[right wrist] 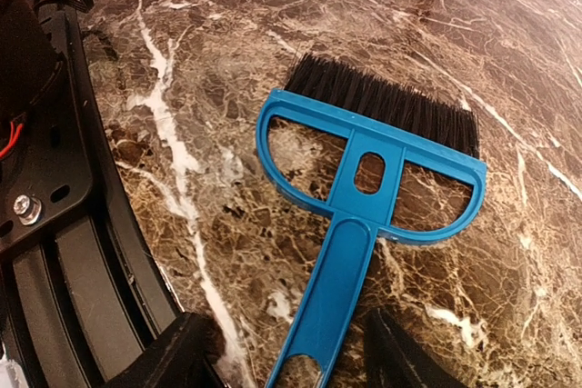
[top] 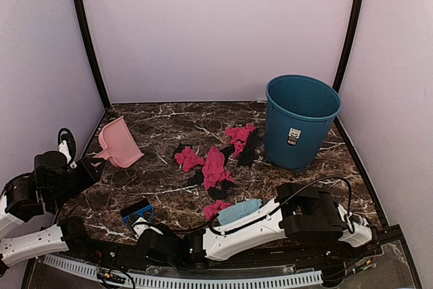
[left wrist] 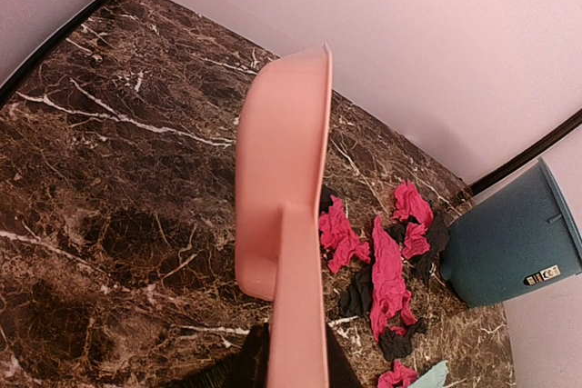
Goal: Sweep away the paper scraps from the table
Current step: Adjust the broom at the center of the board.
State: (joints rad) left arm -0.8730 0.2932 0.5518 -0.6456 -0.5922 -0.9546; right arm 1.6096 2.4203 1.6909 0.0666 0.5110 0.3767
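Note:
The left gripper will next move down toward the scraps and let go of the dustpan [top: 118, 143], since the bare tabletop beside the scraps is below the gripper, to its right in the top view.
The paper scraps [top: 215, 164] lie in a loose heap at the middle of the table [top: 162, 126], mostly magenta and black, with one light blue piece [top: 238, 210] nearest the front. In the left wrist view the scraps [left wrist: 391, 270] lie to the right, beyond the pan. My left gripper [top: 91, 164] [left wrist: 296, 361] is shut on the handle of the pink dustpan [top: 118, 143] [left wrist: 282, 161] at the left. My right gripper [top: 145, 225] [right wrist: 291, 352] is open, its fingers [right wrist: 177, 352] standing apart on either side of the blue brush's [top: 137, 212] [right wrist: 368, 170] handle, with gaps showing on both sides.
A tall teal bin [top: 301, 121] [left wrist: 509, 243] stands at the back right, close to the scraps. The brush lies flat near the table's front edge, bristles pointing away from me. The black rim and base rail [right wrist: 55, 224] run just in front of the right gripper.

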